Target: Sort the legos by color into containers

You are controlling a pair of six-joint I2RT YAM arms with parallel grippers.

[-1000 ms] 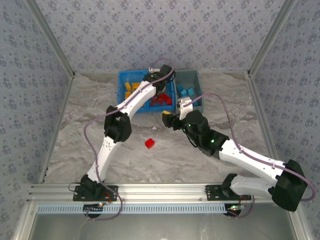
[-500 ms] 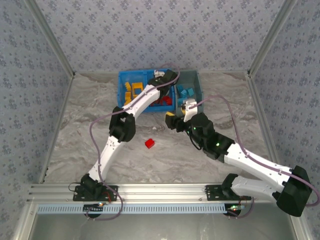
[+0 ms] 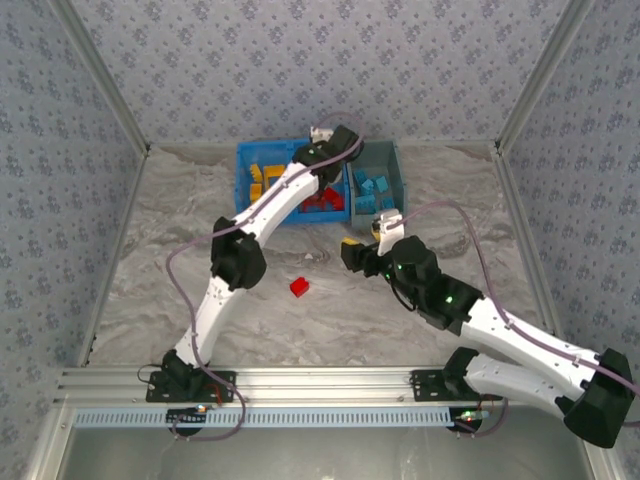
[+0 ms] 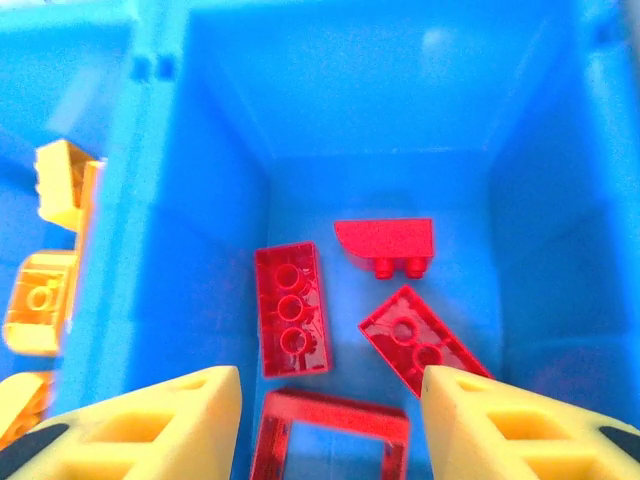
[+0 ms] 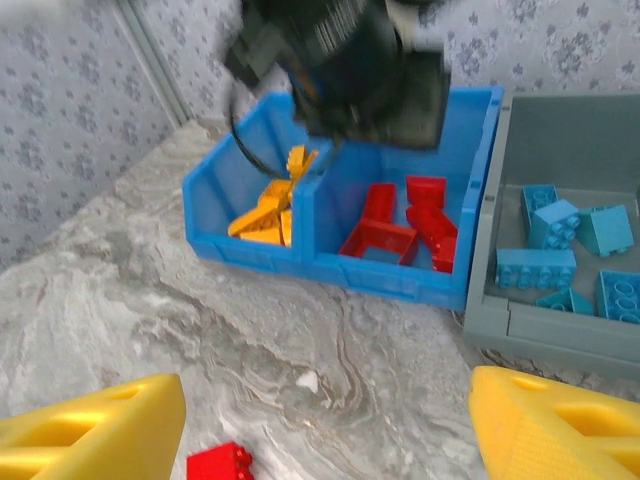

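Note:
The red brick is the only lego outside the bins, so my right gripper will next swing across, go down and close around the sides of the red brick (image 5: 219,463) below and beside it.
The blue bin (image 3: 243,172) stands at the back, with orange-yellow legos (image 3: 262,181) in its left compartment and red legos (image 3: 322,203) in its right. My left gripper (image 4: 330,400) hangs open above the red compartment, and nothing is between its yellow fingers (image 4: 170,420). Below it lie a red frame (image 4: 330,418) and three red bricks (image 4: 291,308). The grey bin (image 3: 399,168) to the right holds light blue legos (image 3: 372,188). One red brick (image 3: 299,287) lies on the table. My right gripper (image 3: 350,250) is open above the table, with the red brick (image 5: 220,462) near its left finger.
The left arm's wrist (image 5: 350,60) reaches over the blue bin (image 5: 330,268). The grey bin (image 5: 540,342) touches the blue bin's right side. Patterned walls close in the marbled table (image 3: 170,260) on three sides.
The left wrist has shifted right and back over the blue bin. My right gripper has drawn back toward the near right, away from the bins. The red brick on the table stays put.

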